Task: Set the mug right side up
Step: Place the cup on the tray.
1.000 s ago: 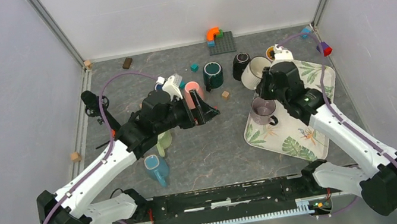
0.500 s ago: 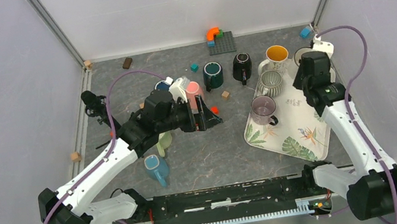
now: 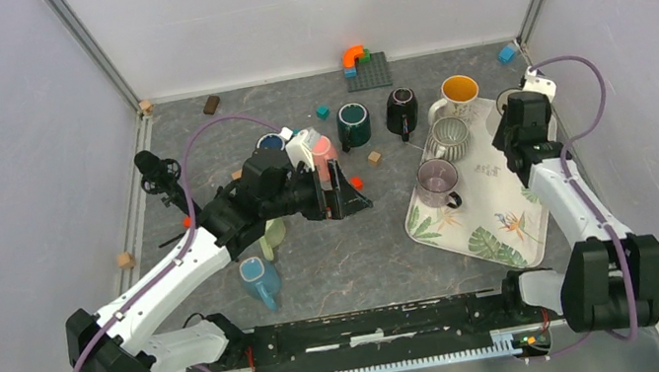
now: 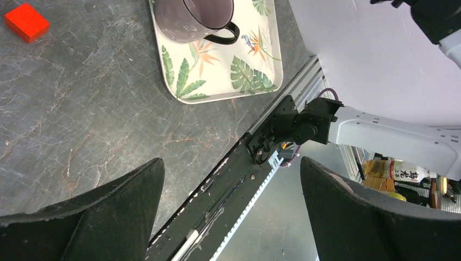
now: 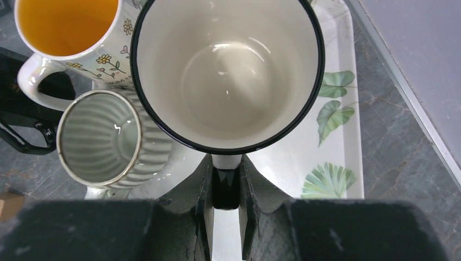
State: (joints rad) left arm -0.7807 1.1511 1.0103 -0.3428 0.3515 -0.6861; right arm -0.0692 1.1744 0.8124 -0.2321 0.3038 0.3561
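The mug's opening already faces up and the tray is bare beside the yellow-lined floral mug, so the robot's right gripper will go down toward that spot and let go of the mug's handle.
The mug (image 5: 225, 70) is white inside with a black rim, and its open mouth faces the right wrist camera. My right gripper (image 5: 225, 163) is shut on its handle (image 5: 225, 187) over the far right corner of the leaf-print tray (image 5: 337, 136). From above, the right gripper (image 3: 516, 116) hides most of the mug (image 3: 503, 100), and I cannot tell whether it rests on the tray. My left gripper (image 3: 347, 193) hangs open and empty over the table's middle, its fingers (image 4: 108, 206) spread wide.
On the tray (image 3: 501, 219) stand a yellow-lined floral mug (image 3: 458, 91), a ribbed grey mug (image 3: 449, 138) and a purple mug (image 3: 437, 182). Black (image 3: 402, 111), dark green (image 3: 354, 124), pink (image 3: 321, 152) and blue (image 3: 258, 277) mugs and a red block (image 3: 356, 182) lie around the left arm.
My right arm has carried the white mug from the tray's far left to its far right corner, uncovering the floral and ribbed mugs. The left arm has barely moved.
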